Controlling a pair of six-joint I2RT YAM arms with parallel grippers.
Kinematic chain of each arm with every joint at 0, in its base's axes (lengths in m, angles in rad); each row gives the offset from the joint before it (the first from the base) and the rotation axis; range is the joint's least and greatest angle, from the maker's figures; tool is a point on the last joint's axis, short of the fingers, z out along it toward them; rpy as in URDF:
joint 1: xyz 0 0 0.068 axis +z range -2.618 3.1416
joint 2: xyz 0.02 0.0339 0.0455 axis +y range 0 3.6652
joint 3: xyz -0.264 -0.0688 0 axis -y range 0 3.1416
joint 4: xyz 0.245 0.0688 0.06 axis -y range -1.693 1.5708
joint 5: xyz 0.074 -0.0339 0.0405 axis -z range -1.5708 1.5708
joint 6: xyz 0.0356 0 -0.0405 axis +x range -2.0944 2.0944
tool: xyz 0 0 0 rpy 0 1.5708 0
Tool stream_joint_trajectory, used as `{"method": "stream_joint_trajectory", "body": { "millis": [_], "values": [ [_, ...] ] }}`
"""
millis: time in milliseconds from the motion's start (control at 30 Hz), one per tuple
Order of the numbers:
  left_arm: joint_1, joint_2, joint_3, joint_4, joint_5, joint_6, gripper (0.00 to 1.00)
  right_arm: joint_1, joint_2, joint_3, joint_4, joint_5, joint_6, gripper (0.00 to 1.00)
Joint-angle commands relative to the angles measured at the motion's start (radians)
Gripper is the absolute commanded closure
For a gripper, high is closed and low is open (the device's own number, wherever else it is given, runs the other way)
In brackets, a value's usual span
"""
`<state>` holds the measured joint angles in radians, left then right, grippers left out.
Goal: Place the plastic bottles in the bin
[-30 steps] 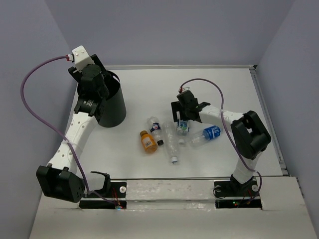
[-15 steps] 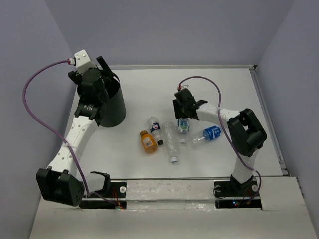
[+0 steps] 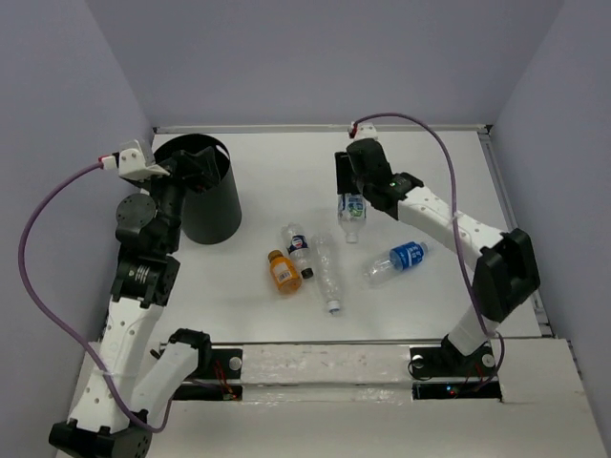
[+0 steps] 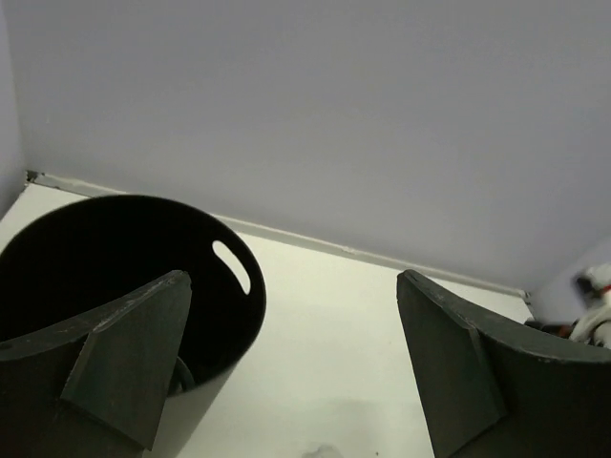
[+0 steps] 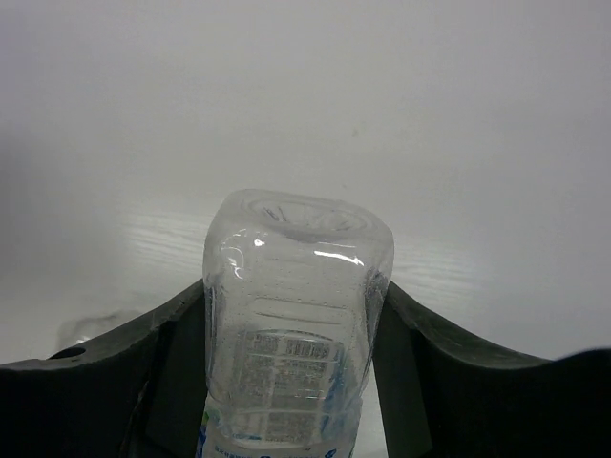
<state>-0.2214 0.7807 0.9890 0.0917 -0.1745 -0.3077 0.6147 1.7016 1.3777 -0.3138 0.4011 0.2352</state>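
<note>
I will lift my right gripper clear of the bin's tall rim, swing it left in the top view over the bin's opening [image 3: 198, 147], and release.
The black bin [image 3: 216, 214] stands at the back left of the table. My left gripper [image 3: 194, 166] hovers at its near-left rim, jaws wide open and empty; its wrist view shows the bin [image 4: 241, 298] just beyond the left finger [image 4: 129, 367]. My right gripper [image 3: 351, 195] is shut on a clear bottle with a blue-white label [image 3: 351, 214], held above the table at centre back; the bottle [image 5: 294, 324] fills the gap between the pads. On the table lie an orange bottle [image 3: 283, 271], a clear blue-labelled one [image 3: 299, 245], a clear one [image 3: 327, 273] and a blue-labelled one [image 3: 397, 259].
Walls close the table on the left, back and right. A raised lip [image 3: 496, 181] runs along the right edge. The arm bases sit on a rail [image 3: 325, 364] at the near edge. A purple cable [image 3: 434, 134] loops over the right arm.
The left arm drew back and left from above the bin, and its jaws opened. The right gripper closed on the blue-white bottle and lifted it toward the back.
</note>
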Motion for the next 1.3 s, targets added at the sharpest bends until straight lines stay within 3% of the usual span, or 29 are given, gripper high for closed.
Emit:
{"method": "stream_joint_trajectory", "body": {
  "millis": [0,200,333,467,600,767,900,1000,1033,1067,1167,1267],
  "values": [
    [0.001,-0.098,-0.068,-0.043,0.115,-0.019,0.01,0.065,-0.161,0.159,0.122,-0.059,-0.034,0.56],
    [0.001,-0.221,-0.144,-0.116,0.055,-0.057,0.01,0.169,-0.091,0.378,0.327,-0.257,-0.002,0.56],
    [0.001,-0.294,-0.176,-0.213,0.049,-0.105,0.01,0.236,0.105,0.6,0.52,-0.369,0.019,0.55],
    [-0.001,-0.357,-0.21,-0.34,0.038,-0.181,0.01,0.255,0.266,0.837,0.608,-0.393,0.035,0.55],
    [-0.025,-0.409,-0.256,-0.446,-0.017,-0.31,0.01,0.276,0.543,1.119,0.646,-0.432,0.056,0.55],
    [-0.064,-0.454,-0.257,-0.521,-0.037,-0.396,0.01,0.312,0.696,1.202,0.827,-0.363,0.013,0.55],
    [-0.079,-0.501,-0.26,-0.558,0.003,-0.421,0.01,0.312,0.793,1.265,0.852,-0.343,0.009,0.54],
    [-0.081,-0.518,-0.283,-0.564,0.059,-0.427,0.01,0.312,0.825,1.256,0.838,-0.36,0.013,0.44],
    [-0.081,-0.515,-0.291,-0.56,0.076,-0.427,0.01,0.321,0.822,1.242,0.837,-0.367,0.009,0.35],
    [-0.081,-0.509,-0.311,-0.544,0.095,-0.427,0.01,0.321,0.807,1.212,0.829,-0.38,-0.013,0.19],
    [-0.081,-0.494,-0.355,-0.476,0.225,-0.43,0.01,0.33,0.753,1.189,0.774,-0.425,-0.04,0.02],
    [-0.081,-0.442,-0.415,-0.396,0.285,-0.447,0.01,0.33,0.687,1.155,0.733,-0.423,-0.059,0.0]
  ]
}}
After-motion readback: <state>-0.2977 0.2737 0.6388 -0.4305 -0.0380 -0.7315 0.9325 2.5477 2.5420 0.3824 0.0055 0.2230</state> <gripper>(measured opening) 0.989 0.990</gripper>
